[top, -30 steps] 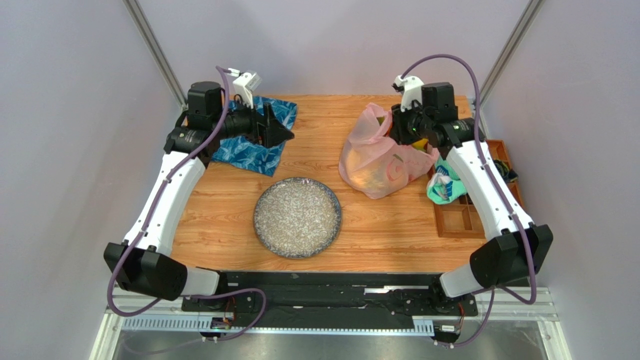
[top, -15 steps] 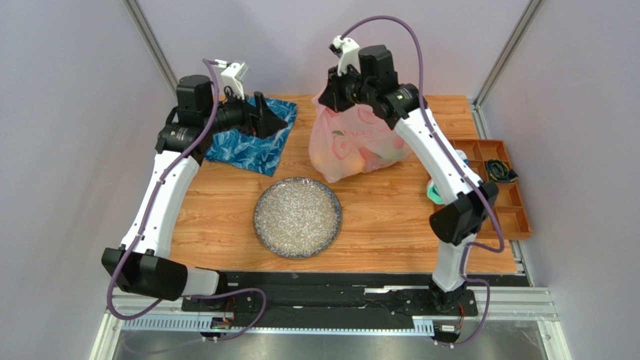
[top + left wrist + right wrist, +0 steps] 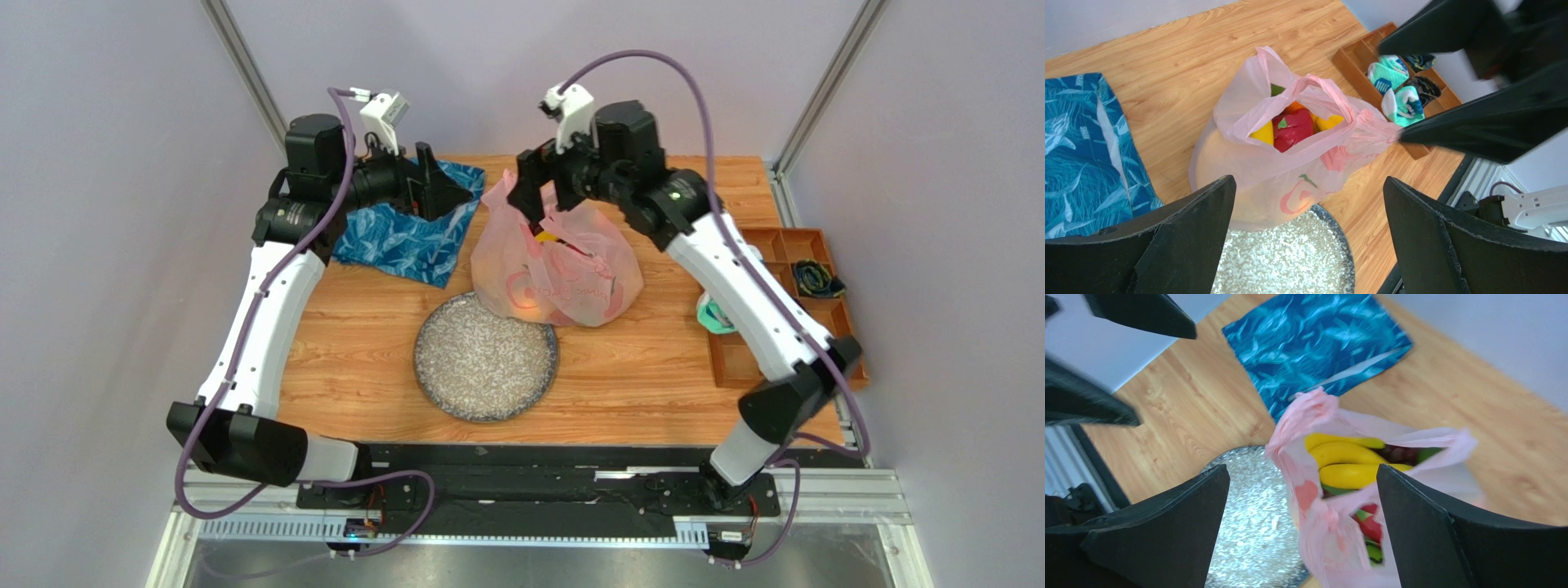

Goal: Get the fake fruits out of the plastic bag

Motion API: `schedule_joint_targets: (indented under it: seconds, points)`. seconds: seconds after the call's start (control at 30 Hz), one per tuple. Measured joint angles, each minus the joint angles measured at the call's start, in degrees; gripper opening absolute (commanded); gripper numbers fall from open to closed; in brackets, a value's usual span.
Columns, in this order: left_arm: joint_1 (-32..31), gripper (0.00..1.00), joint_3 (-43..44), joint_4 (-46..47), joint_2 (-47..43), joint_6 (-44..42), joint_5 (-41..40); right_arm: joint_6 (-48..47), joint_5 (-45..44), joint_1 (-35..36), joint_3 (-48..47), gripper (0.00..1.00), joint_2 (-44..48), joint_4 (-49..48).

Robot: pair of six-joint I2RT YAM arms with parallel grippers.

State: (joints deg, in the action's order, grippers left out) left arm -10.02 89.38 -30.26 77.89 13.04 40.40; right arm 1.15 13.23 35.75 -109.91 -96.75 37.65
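I will next move my left gripper from over the blue cloth toward the bag, then lower it onto the bunched pink handle that sticks up beside the cloth.
The pink plastic bag slumps on the table against the far edge of the speckled plate, mouth open upward. Inside it lie the fake fruits: yellow bananas, a red fruit and bits of green and orange. My right gripper hangs open just above the bag's mouth; a blurred pink handle lies loose between its spread fingers, not pinched. My left gripper is open in the air to the bag's left, over the blue cloth's corner, looking down at the bag.
A blue leaf-patterned cloth lies at the back left. A brown compartment tray with teal-and-white bundles and dark bits stands at the right table edge. The plate sits near the middle front.
The right arm swung the bag from the right side towards the middle, then opened; the bag dropped and slumped by the plate. The left gripper stayed near the cloth, open.
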Motion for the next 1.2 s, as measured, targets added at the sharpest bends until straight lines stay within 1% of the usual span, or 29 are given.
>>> schedule_joint_targets:
  seconds: [0.17,0.2,0.3,0.4,0.5,0.53,0.57,0.6,0.63,0.67,0.7,0.73,0.77,0.83,0.87,0.93,1.0,1.07,1.13,1.2]
  points:
    - [-1.0,0.99,1.9,0.3,1.9,0.9,3.4,-7.0,-3.8,-0.6,2.4,0.96,12.3,-0.4]
    - [-1.6,0.99,2.3,0.3,2.5,1.1,4.3,-7.5,-3.9,-0.6,2.6,0.96,13.0,-0.3]
    - [-4.0,0.99,3.3,0.7,4.1,1.3,6.0,-11.9,-3.9,-0.6,7.9,0.96,17.6,-0.7]
    - [-6.8,0.99,4.3,1.0,6.7,1.6,6.5,-14.8,-4.0,-0.5,13.7,0.96,18.7,0.2]
    - [-8.2,0.98,4.9,1.2,9.7,2.3,5.8,-17.1,-4.4,-0.6,17.4,0.95,16.7,1.6]
    - [-8.5,0.97,5.2,1.3,11.0,2.7,5.4,-17.8,-4.5,-0.6,18.3,0.93,15.5,2.1]
    - [-8.6,0.88,5.7,1.3,12.7,3.3,4.9,-18.6,-4.8,-0.6,18.7,0.83,14.0,2.8]
    - [-8.6,0.78,6.2,1.4,14.1,3.6,4.3,-19.1,-5.1,-0.6,18.8,0.78,12.6,2.9]
    - [-8.5,0.66,6.6,1.3,15.3,3.9,3.8,-19.7,-5.9,-0.6,18.8,0.72,11.5,2.8]
    - [-8.5,0.33,7.5,1.3,17.0,4.2,3.2,-20.0,-7.1,-0.7,18.4,0.60,9.9,2.8]
    - [-8.5,0.18,8.4,1.2,18.3,4.5,2.6,-20.2,-8.1,-0.9,17.7,0.53,8.3,2.5]
    - [-8.5,0.06,10.3,0.9,20.2,4.5,2.1,-20.3,-9.0,-1.3,16.3,0.45,6.4,2.4]
    - [-8.4,0.00,12.7,0.8,22.3,4.0,1.4,-19.7,-10.1,-1.9,14.0,0.30,4.3,2.4]
    - [-8.3,0.00,19.0,0.4,26.8,3.1,0.0,-17.6,-11.3,-4.9,7.8,0.17,-0.8,1.5]
    - [-8.3,0.00,22.2,0.7,29.0,2.7,-0.6,-16.8,-11.6,-6.7,4.3,0.06,-3.2,1.1]
    - [-8.0,0.00,28.5,0.5,32.8,1.7,-1.0,-15.4,-12.0,-10.8,-3.4,0.00,-7.9,0.6]
    - [-7.8,0.00,36.0,0.7,36.6,0.4,-1.3,-13.7,-12.5,-14.5,-11.6,0.00,-12.2,-0.3]
    - [-7.5,0.00,43.6,0.9,39.9,-1.1,-1.6,-12.4,-13.2,-17.8,-16.4,0.00,-14.1,-1.4]
    - [-7.3,0.00,48.4,1.6,41.3,-2.6,-1.8,-11.8,-13.7,-19.8,-18.2,0.00,-13.9,-1.7]
    - [-7.2,0.00,50.6,1.8,41.1,-4.4,-1.6,-11.6,-13.4,-20.2,-17.9,0.00,-12.5,-2.5]
